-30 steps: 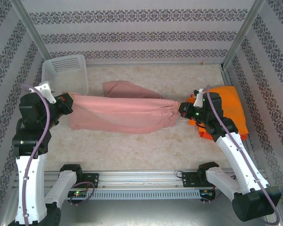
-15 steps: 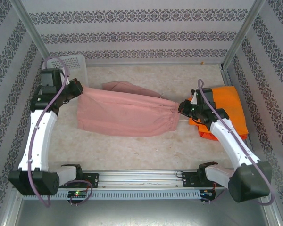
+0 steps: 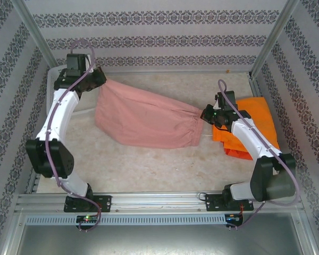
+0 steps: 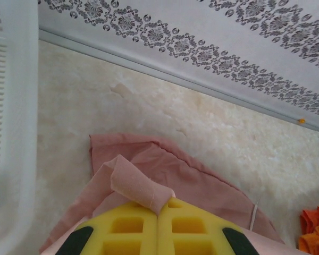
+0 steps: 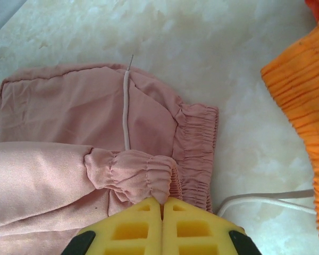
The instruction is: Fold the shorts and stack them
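The robot's right gripper will next move down toward the second layer of waistband [image 5: 196, 141] and release the gathered waistband onto it, because that layer lies on the tabletop below the gripper.
Dusty pink shorts [image 3: 143, 119] hang stretched slantwise over the table between both grippers. My left gripper [image 3: 100, 81] is at the back left, shut on a hem corner of the pink shorts [image 4: 202, 180]; the cloth curls over its yellow pads [image 4: 133, 226]. My right gripper [image 3: 204, 113] is shut on the gathered waistband of the pink shorts [image 5: 58, 106], pinched at the gripper's tips [image 5: 162, 202]. A second layer of waistband lies on the table under it. Folded orange shorts [image 3: 255, 122] lie at the right, just to the right of the right gripper.
A white mesh basket [image 4: 10, 106] stands at the back left, right beside the left gripper. A white drawstring [image 5: 126, 106] runs across the pink cloth. The orange shorts' ribbed edge [image 5: 303, 90] is close on the right. Patterned walls close the back and sides.
The left arm has swung from the middle left to the back left, lowering its corner of the pink shorts along the way. The right gripper shifted slightly back. The cloth now runs diagonally.
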